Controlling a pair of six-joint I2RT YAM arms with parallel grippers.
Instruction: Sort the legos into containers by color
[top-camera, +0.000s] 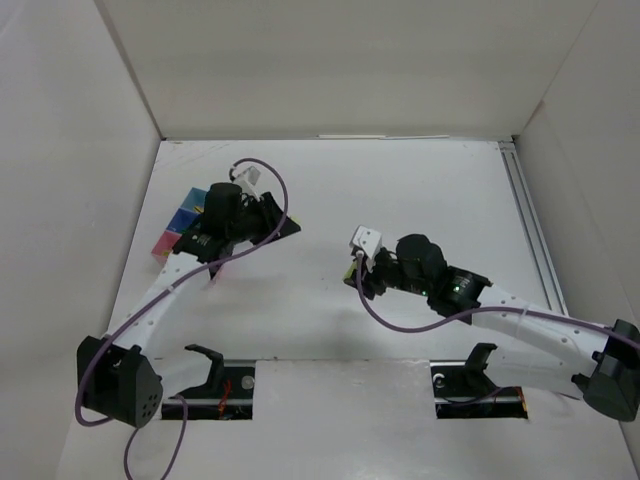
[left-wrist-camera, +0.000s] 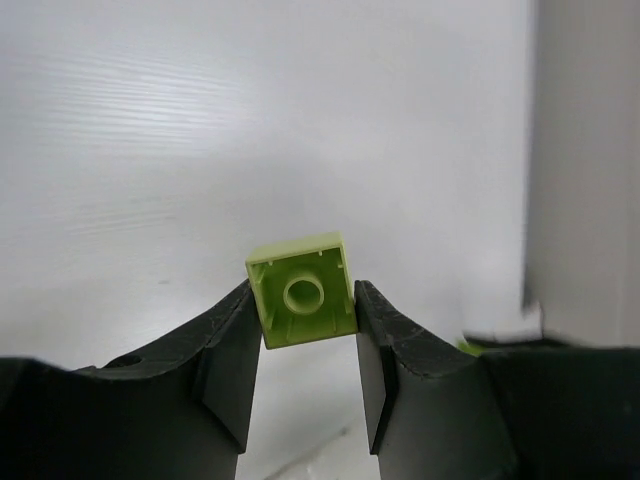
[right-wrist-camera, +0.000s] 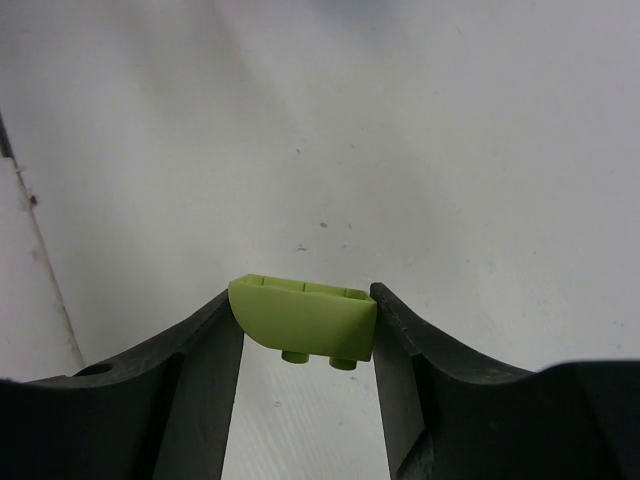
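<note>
The pink tray (top-camera: 163, 243) lies left of my left gripper in the top view, so next my left gripper will carry the square lego that way and release it inside.
My left gripper (left-wrist-camera: 305, 315) is shut on a pale yellow-green square lego (left-wrist-camera: 302, 290), its hollow underside facing the camera. In the top view this gripper (top-camera: 276, 224) sits just right of the containers: light blue tray (top-camera: 193, 197), darker blue tray (top-camera: 180, 218) and pink tray (top-camera: 163, 243), all partly hidden by the arm. My right gripper (right-wrist-camera: 305, 325) is shut on a yellow-green curved lego (right-wrist-camera: 305, 318), studs pointing down, held above the white table. In the top view it (top-camera: 360, 278) is at mid-table. The tray contents are mostly hidden, with bits of yellow showing in the light blue tray.
White walls enclose the table on the left, back and right (top-camera: 580, 150). A metal rail (top-camera: 530, 230) runs along the right side. A sliver of yellow-green (left-wrist-camera: 470, 347) shows behind my left gripper's right finger. Purple cables trail from both arms.
</note>
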